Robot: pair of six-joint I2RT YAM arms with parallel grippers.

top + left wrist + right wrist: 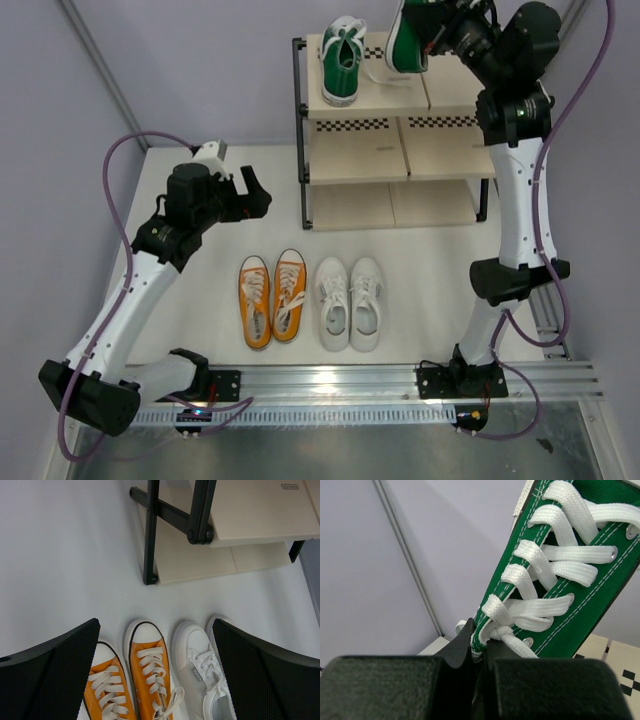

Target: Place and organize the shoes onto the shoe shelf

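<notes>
My right gripper moves down to its left in the top view next, onto the bare top board beside the standing sneaker, and releases the second sneaker's collar.
One green sneaker stands on the top board of the shoe shelf. My right gripper is shut on the collar of the second green sneaker and holds it tilted above the top board; the wrist view shows its laces close up. The orange pair and the white pair lie side by side on the floor in front of the shelf. My left gripper is open and empty, above and left of the orange pair, with the white shoe between its fingers in view.
The shelf's black frame leg and its lower boards stand just beyond the floor shoes. The metal rail with both arm bases runs along the near edge. A grey wall closes the back.
</notes>
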